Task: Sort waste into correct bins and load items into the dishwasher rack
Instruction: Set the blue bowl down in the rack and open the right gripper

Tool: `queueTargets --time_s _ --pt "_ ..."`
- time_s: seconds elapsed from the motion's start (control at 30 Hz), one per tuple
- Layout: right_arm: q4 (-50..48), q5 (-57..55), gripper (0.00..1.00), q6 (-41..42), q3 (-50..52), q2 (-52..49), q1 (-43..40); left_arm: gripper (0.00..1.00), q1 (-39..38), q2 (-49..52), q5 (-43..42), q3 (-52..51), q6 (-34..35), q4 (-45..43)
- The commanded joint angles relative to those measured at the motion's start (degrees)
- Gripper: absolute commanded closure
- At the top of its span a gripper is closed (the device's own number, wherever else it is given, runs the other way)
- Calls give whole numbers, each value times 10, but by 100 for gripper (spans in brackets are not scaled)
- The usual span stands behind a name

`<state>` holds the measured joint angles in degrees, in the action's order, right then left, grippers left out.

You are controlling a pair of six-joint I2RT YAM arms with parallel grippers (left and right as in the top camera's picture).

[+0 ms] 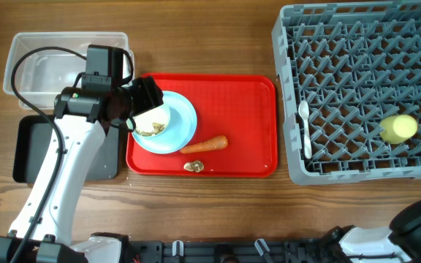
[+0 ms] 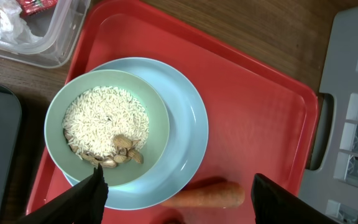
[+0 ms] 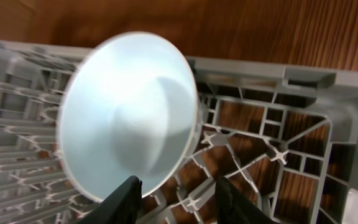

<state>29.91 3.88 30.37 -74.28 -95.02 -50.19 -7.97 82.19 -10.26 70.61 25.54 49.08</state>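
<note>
My right gripper lowers its open fingers to either side of the second bowl's near rim (image 3: 180, 165) next, just below it and exposed above the rack (image 3: 272, 143).
A pale bowl (image 2: 143, 163) of whitish rice (image 2: 104, 118) and brown scraps rests on the light blue plate (image 2: 188, 124). My left gripper (image 2: 179, 199) hovers open over the plate's near edge. Its left finger is at the bowl's rim and the carrot (image 2: 210, 194) lies between the fingers. A golden-brown lump (image 1: 193, 166) lies near the carrot (image 1: 205, 145). In the right wrist view a second bowl (image 3: 129, 112) rests in the dishwasher rack (image 3: 272, 143). My right gripper (image 3: 182, 199) is open, its left finger beside that bowl's rim. A white spoon (image 1: 305, 130) and yellow cup (image 1: 399, 128) lie in the rack (image 1: 287, 88).
The plate sits on a flat red tray (image 1: 247, 117). Left of it are the clear tub (image 1: 50, 58), holding a red-and-white wrapper (image 2: 36, 5) and white tissue (image 2: 2, 22), and the black tray (image 1: 28, 146). The left arm crosses above the black tray.
</note>
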Motion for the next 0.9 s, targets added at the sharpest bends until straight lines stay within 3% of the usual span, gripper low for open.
queueTargets --time_s 0.0,0.23,0.6,0.87 --pt "-3 4 59 -3 2 -29 0 25 -1 4 7 5 -7 -2" --pt "-16 0 59 -4 2 -49 0 25 -1 4 7 5 -7 -2" --pt "-14 0 96 -10 2 -52 0 24 -1 4 7 5 -7 -2" --pt "-30 7 96 -68 0 -19 14 24 -1 4 7 5 -7 -2"
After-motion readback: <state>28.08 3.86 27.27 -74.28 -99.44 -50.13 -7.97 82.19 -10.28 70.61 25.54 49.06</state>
